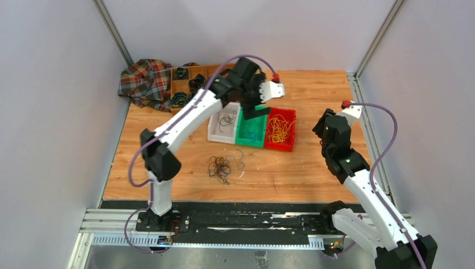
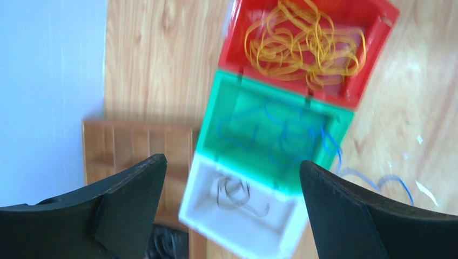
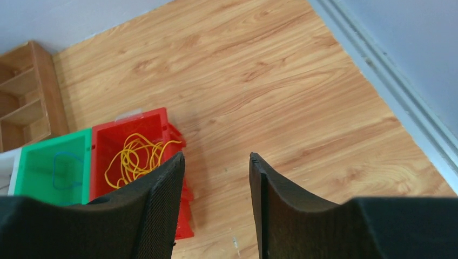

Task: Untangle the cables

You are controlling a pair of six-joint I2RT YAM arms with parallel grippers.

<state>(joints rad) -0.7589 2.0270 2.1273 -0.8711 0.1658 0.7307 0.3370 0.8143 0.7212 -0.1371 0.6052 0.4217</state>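
Note:
My left gripper moves back from over the green bin next, down to the blue loop point(image 1: 242, 161) point(image 2: 384, 181), since the loop sticks out from the dark tangle.
A tangle of thin dark cables point(image 1: 220, 167) lies on the wooden table in front of three bins. The red bin point(image 1: 291, 126) holds yellow cables point(image 1: 278, 130), also seen in the left wrist view point(image 2: 302, 43) and the right wrist view point(image 3: 135, 156). The green bin point(image 1: 244, 134) holds blue cables point(image 2: 286, 129). The white bin point(image 1: 215, 128) holds black cables point(image 2: 235, 191). My left gripper point(image 1: 255, 110) hangs open and empty above the green bin. My right gripper point(image 1: 324, 130) is open and empty, right of the red bin.
A wooden compartment tray point(image 1: 178, 84) with black coiled bundles stands at the back left, next to a plaid cloth point(image 1: 144, 81). One blue loop point(image 2: 386, 181) lies on the table beside the green bin. Grey walls enclose the table on three sides.

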